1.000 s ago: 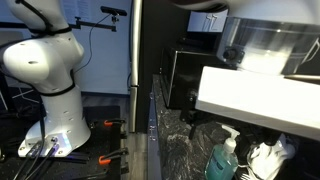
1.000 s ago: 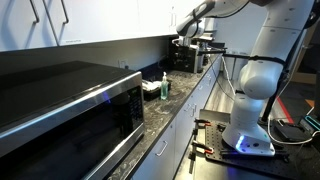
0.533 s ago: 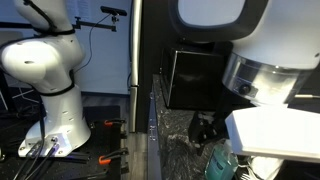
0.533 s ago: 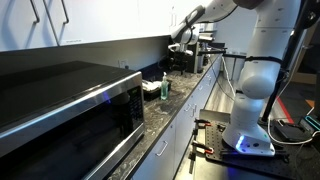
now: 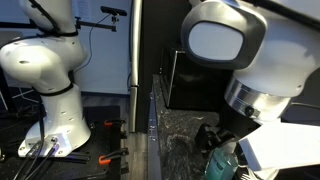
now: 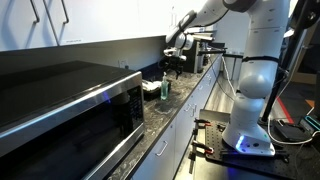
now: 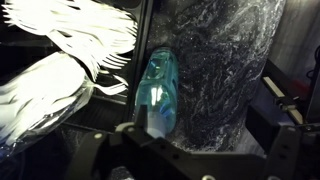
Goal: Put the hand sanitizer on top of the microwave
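Observation:
Next I need to lower my gripper and shift toward the cutlery pile, bringing the open fingertips around the bottle, since the hand sanitizer [image 6: 165, 88] stands off-center.
The hand sanitizer is a clear teal bottle with a white pump. It stands on the dark speckled counter in both exterior views [image 5: 221, 162] [image 6: 165, 88]. In the wrist view [image 7: 158, 88] it lies just ahead of my gripper [image 7: 195, 140], nearer the left finger. The gripper is open and empty, a little above the bottle [image 6: 172, 67], and not touching it. The black microwave [image 6: 60, 110] stands at the near end of the counter, well away from the bottle. In an exterior view the arm's white body [image 5: 240, 60] hides much of the counter.
A white pile of plastic cutlery and a bag [image 7: 70, 50] lies right beside the bottle, also seen on the counter [image 6: 150, 88]. A dark appliance [image 6: 195, 48] stands at the counter's far end. The arm's base [image 6: 250, 120] stands on a black platform beside the counter.
The arm has moved down a little toward the counter, bringing the gripper from slightly higher and to one side to just above the bottle. The bottle has not moved.

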You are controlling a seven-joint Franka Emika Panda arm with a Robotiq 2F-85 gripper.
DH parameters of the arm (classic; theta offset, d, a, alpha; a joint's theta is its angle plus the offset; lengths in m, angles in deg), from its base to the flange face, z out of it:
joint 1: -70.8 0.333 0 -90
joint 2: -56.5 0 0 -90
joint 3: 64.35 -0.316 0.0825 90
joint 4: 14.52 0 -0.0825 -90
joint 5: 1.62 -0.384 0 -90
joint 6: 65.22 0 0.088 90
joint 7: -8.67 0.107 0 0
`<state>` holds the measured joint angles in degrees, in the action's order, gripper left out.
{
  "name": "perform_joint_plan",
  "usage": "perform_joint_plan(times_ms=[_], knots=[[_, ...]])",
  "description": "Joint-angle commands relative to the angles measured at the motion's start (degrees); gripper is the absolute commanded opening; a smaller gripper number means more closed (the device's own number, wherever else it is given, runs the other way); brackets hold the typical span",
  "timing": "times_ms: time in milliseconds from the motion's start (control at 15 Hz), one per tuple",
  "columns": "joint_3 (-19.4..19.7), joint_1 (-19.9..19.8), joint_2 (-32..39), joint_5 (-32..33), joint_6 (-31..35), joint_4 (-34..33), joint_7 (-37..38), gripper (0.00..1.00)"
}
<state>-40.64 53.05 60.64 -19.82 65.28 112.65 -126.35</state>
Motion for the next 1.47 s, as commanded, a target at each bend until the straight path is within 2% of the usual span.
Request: perform_joint_plan(times_ms=[0, 200, 867, 1400], knots=[[-2.25, -2.52, 1.93, -2.39, 2.39, -2.25, -3.41, 1.0], [-3.11, -3.71, 3.28, -3.44, 3.21, -3.39, -3.81, 1.0], [-6.95, -7.87, 11.09, -6.35, -0.34, -9.36, -3.42, 1.0], [-9.89, -9.28, 13.13, -6.24, -4.86, -11.22, -3.44, 1.0]])
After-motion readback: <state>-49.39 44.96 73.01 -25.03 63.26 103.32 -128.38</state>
